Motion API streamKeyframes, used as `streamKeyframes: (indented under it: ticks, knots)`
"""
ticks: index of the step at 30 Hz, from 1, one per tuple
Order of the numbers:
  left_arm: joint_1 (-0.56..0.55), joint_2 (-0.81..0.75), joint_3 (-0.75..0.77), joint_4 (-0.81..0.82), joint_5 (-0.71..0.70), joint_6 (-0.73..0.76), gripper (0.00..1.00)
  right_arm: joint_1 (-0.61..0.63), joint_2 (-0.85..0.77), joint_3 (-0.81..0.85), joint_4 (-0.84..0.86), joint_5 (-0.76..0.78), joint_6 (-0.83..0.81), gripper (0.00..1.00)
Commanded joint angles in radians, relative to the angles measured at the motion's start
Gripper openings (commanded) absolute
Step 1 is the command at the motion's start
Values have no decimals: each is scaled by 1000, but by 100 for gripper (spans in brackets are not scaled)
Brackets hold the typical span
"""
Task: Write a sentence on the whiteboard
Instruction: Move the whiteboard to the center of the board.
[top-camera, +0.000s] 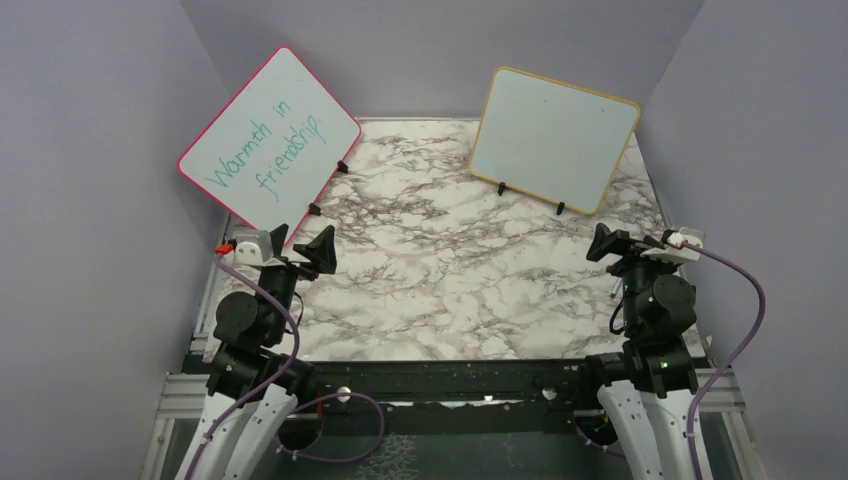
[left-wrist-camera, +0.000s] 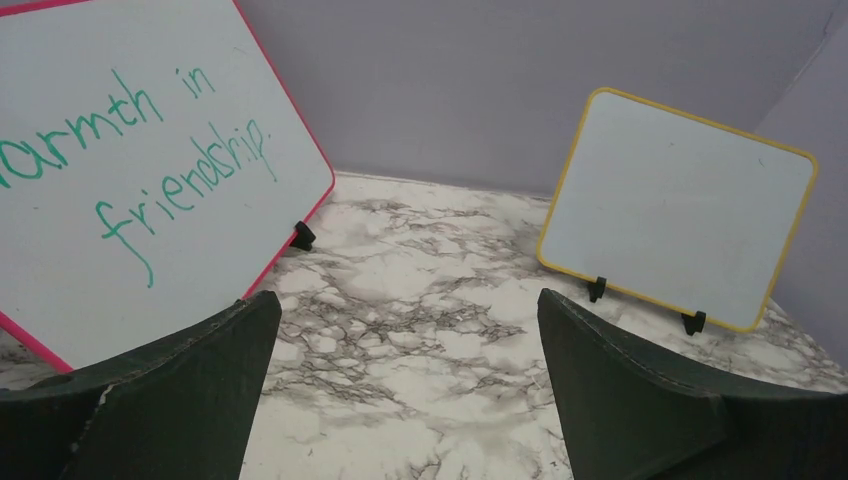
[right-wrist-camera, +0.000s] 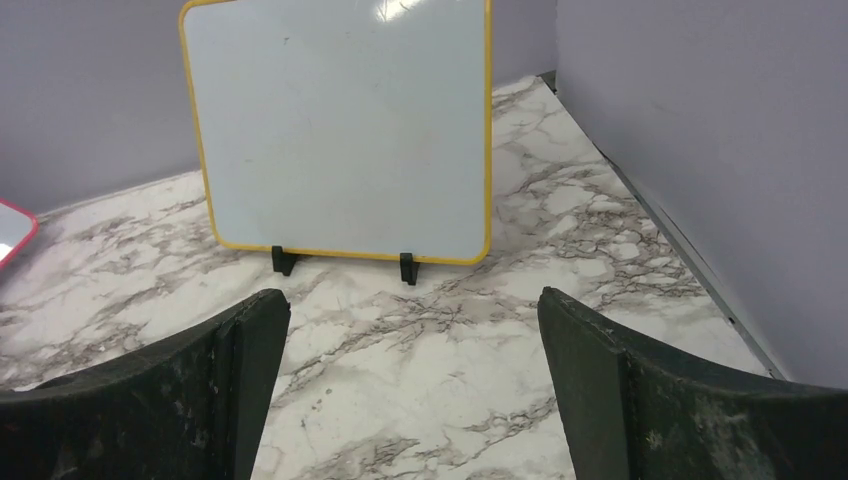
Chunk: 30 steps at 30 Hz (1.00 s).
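The whiteboard's nearer black foot (top-camera: 560, 208) (right-wrist-camera: 409, 269) juts below its frame, outward of my right gripper, so next my right gripper will tilt its fingers down and reach outward to close around it.
The whiteboard (top-camera: 553, 138) with the yellow-tan frame stands tilted on two small black feet at the back right of the marble table. Its white face (right-wrist-camera: 340, 130) is blank, and the sentence is in view on the pink-framed board. My left gripper (top-camera: 300, 245) hovers open over the table's left front, far from the whiteboard (left-wrist-camera: 678, 205), with only marble between its fingers (left-wrist-camera: 410, 300). My right gripper (top-camera: 612, 245) is open too, well up over the right front. It faces the board squarely from a short way off, nothing between its fingers (right-wrist-camera: 413, 293).
A pink-framed board (top-camera: 268, 140) with teal writing "Warmth in friendship" leans at the back left (left-wrist-camera: 130, 170). Grey walls (top-camera: 740, 150) close in the table on the left, back and right. A metal rail (top-camera: 450, 380) runs along the near edge between the arm bases.
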Motion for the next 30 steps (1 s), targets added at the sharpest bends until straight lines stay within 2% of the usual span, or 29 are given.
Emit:
streamKeyframes:
  ticks: [1,8,17,24,30]
  knots:
    - [0,9,20,-7,-5,3,99,-3,2,27,10,40,22,100]
    - [0,34,28,-33,24,20,99,-4,53,66,-42,36,84,100]
    - [0,90,37,-78,62,35,99,-5,201,102,-78,-59,115,100]
    - [0,253,79,-150,91,44,99,-4,436,127,-43,-104,117,100]
    - [0,360,84,-157,71,-8,99,-4,667,150,41,-64,150,97]
